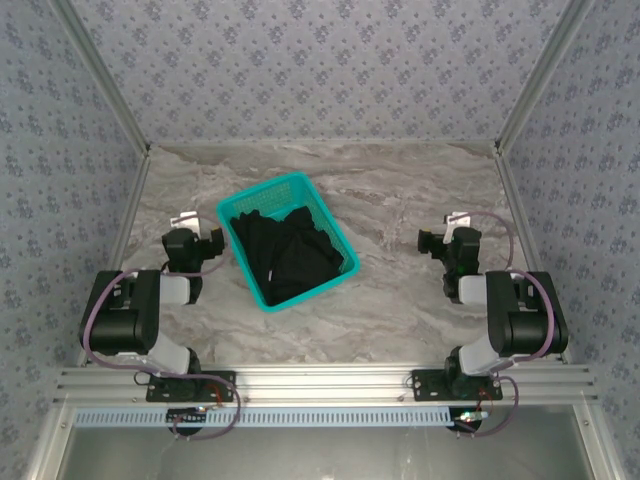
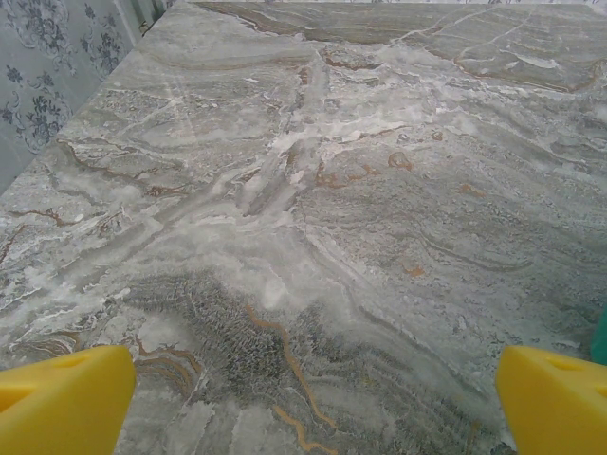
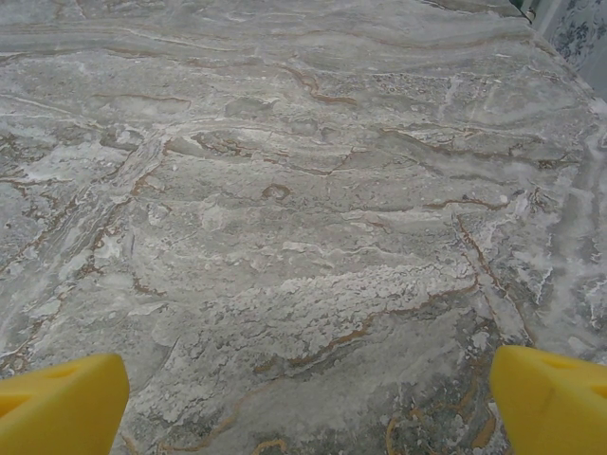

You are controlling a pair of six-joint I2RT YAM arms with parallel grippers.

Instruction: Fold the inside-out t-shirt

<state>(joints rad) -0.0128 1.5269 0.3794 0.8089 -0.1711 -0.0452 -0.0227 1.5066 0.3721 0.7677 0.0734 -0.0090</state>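
My left gripper moves over the basket's near teal rim and down onto the black heap inside next, since its open fingers hold only air beside it.
The inside-out t-shirt [image 1: 291,252] lies crumpled as a black heap inside a teal plastic basket [image 1: 260,191] at the middle of the table. My left gripper [image 1: 198,232] hovers just left of the basket, open, with nothing between its yellow fingertips [image 2: 62,403]. In the left wrist view the left gripper [image 2: 308,408] faces bare marble, with a teal sliver of the basket [image 2: 600,337] at the right edge. To the right of the basket and well apart from it, my right gripper [image 1: 447,230] stands open. In the right wrist view the right gripper [image 3: 303,408] spans bare marble between wide-set yellow fingertips [image 3: 552,400].
The marble table [image 1: 400,290] is walled by patterned panels at the back and both sides, with metal posts at the corners [image 1: 500,150]. Free tabletop lies behind the basket and between the basket and the right arm.
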